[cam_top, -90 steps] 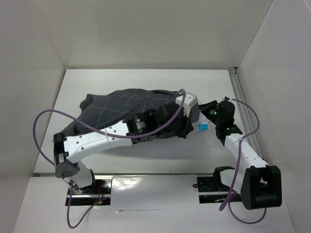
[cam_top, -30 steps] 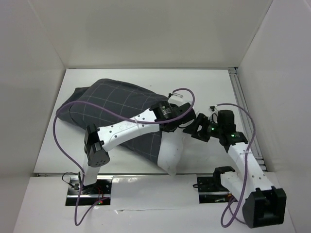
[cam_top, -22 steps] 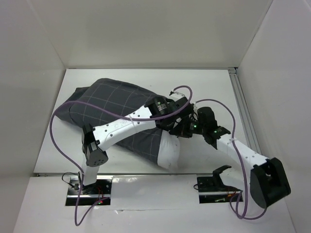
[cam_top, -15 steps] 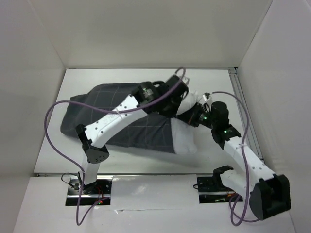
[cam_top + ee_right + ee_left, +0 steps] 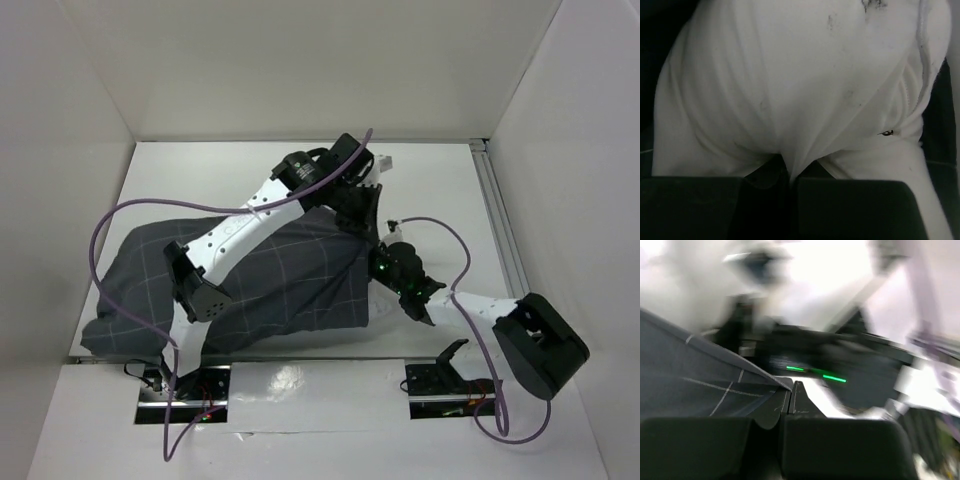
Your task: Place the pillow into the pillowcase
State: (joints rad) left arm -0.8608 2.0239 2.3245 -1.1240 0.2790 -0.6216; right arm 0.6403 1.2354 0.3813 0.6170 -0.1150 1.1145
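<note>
The white pillow [image 5: 378, 298] still shows beside my right gripper's fingers. Next I will move my left gripper to the right in the top view, past those fingers, and let go of the pillowcase's edge.
The dark grey checked pillowcase [image 5: 270, 280] lies across the table from the near left to the centre. Its open edge [image 5: 760, 377] is pinched in my left gripper [image 5: 791, 387], which is shut and held up at the sack's right end [image 5: 368, 222]. The white pillow [image 5: 790, 80] fills the right wrist view. My right gripper [image 5: 790, 175] is shut on a fold of it. From above, only a white sliver of pillow [image 5: 378, 298] shows at the sack's mouth beside the right gripper [image 5: 385, 262]. The rest is inside the pillowcase.
White walls enclose the table on three sides. A metal rail [image 5: 500, 220] runs along the right edge. Purple cables [image 5: 120, 215] loop off both arms. The left arm [image 5: 240, 225] crosses over the pillowcase, and the right gripper's green lights [image 5: 812, 372] show close to the left jaws.
The pillowcase has slid over most of the pillow and the bundle has moved left and nearer. My right gripper has opened, then shut on the pillow. The left gripper, still shut, moved back.
</note>
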